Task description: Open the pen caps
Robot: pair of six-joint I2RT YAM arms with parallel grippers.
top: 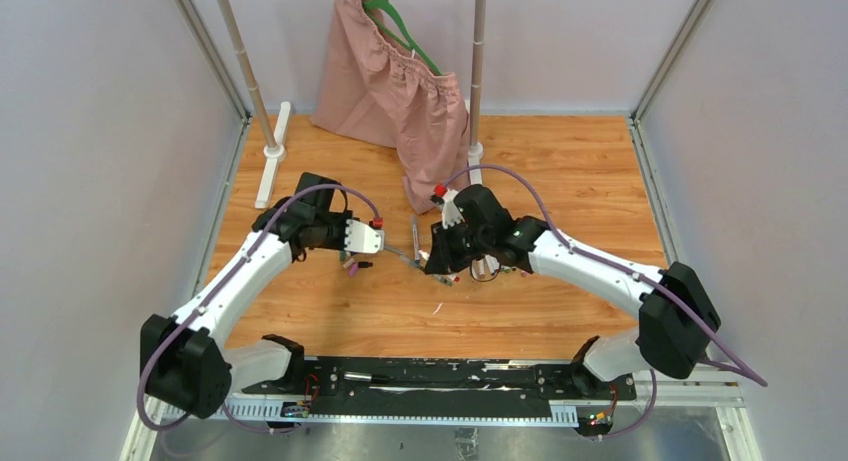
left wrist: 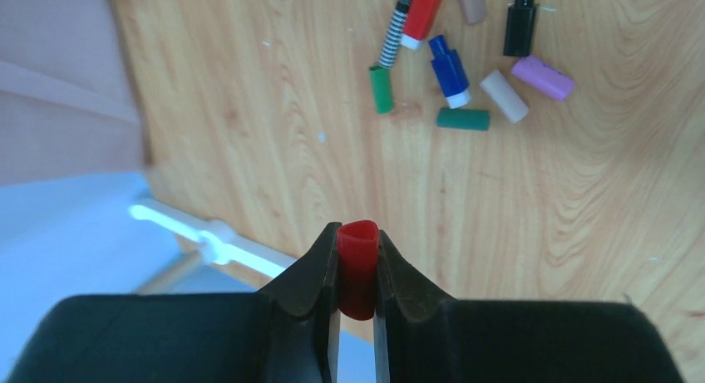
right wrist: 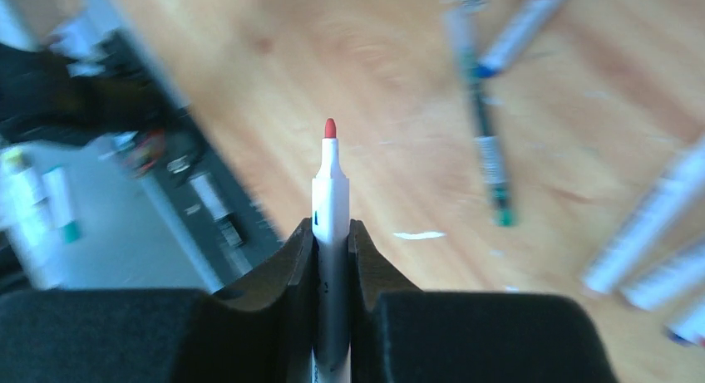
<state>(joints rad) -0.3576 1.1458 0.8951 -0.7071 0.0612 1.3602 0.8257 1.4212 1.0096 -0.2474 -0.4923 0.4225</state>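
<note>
The pen's red tip is already bare, so the right gripper will turn next and move down to the wood beside the white pen bodies to release the pen.
My left gripper (left wrist: 357,243) is shut on a red pen cap (left wrist: 358,267), held above the wooden table with its hollow end facing away. In the top view this gripper (top: 372,233) hangs left of the pile. My right gripper (right wrist: 332,233) is shut on a white pen barrel (right wrist: 330,200) whose bare red tip (right wrist: 330,129) points away from the wrist; in the top view it (top: 440,253) sits over the pile. Loose caps lie on the table: green (left wrist: 381,90), dark green (left wrist: 463,119), whitish (left wrist: 505,96) and purple (left wrist: 542,77).
More pens lie on the wood, one with a green end (right wrist: 489,154) and white barrels (right wrist: 657,225) at the right. A pink cloth (top: 385,96) on a green hanger hangs from a rack with two poles (top: 478,66) at the back. A black rail (top: 430,381) runs along the near edge.
</note>
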